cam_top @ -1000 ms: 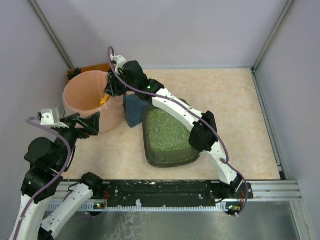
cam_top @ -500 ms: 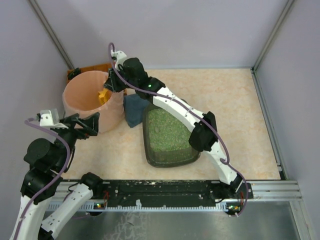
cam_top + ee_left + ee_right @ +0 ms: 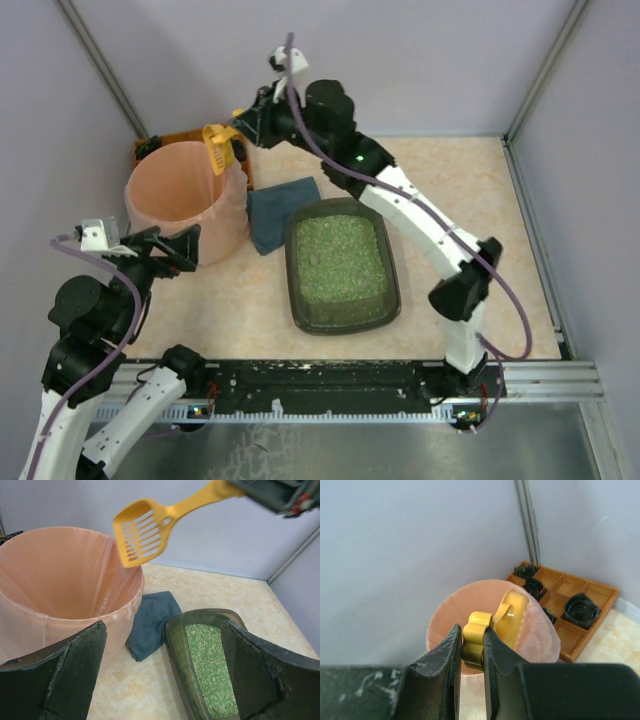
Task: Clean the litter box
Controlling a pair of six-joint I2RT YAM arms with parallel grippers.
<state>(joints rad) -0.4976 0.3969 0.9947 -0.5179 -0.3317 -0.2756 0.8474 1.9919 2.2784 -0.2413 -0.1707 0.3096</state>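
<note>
The robot will swing its right gripper to the right in the top view and back, then lower it onto the green granules to release the scoop [image 3: 218,148], because the scoop's blade is empty.
The litter box [image 3: 342,265], a dark grey-green tray of green granules, lies mid-table; its left half also shows in the left wrist view [image 3: 210,665]. My right gripper [image 3: 243,128] is shut on the handle of a yellow slotted scoop [image 3: 218,148] and holds it in the air over the far rim of the pink bucket [image 3: 180,200]. In the right wrist view the fingers [image 3: 472,632] pinch the handle, with the scoop [image 3: 512,617] hanging over the bucket [image 3: 470,605]. The scoop's blade [image 3: 142,530] looks empty. My left gripper [image 3: 185,245] stands open beside the bucket, holding nothing [image 3: 163,627].
A folded blue cloth [image 3: 275,212] lies between the bucket and the litter box. An orange-brown compartment tray [image 3: 580,610] with dark round items sits behind the bucket in the back left corner. Grey walls close in the back and both sides.
The right arm has swung up and back, lifting the scoop out of the bucket to above its far rim. The litter box is now uncovered. The left arm has not moved.
</note>
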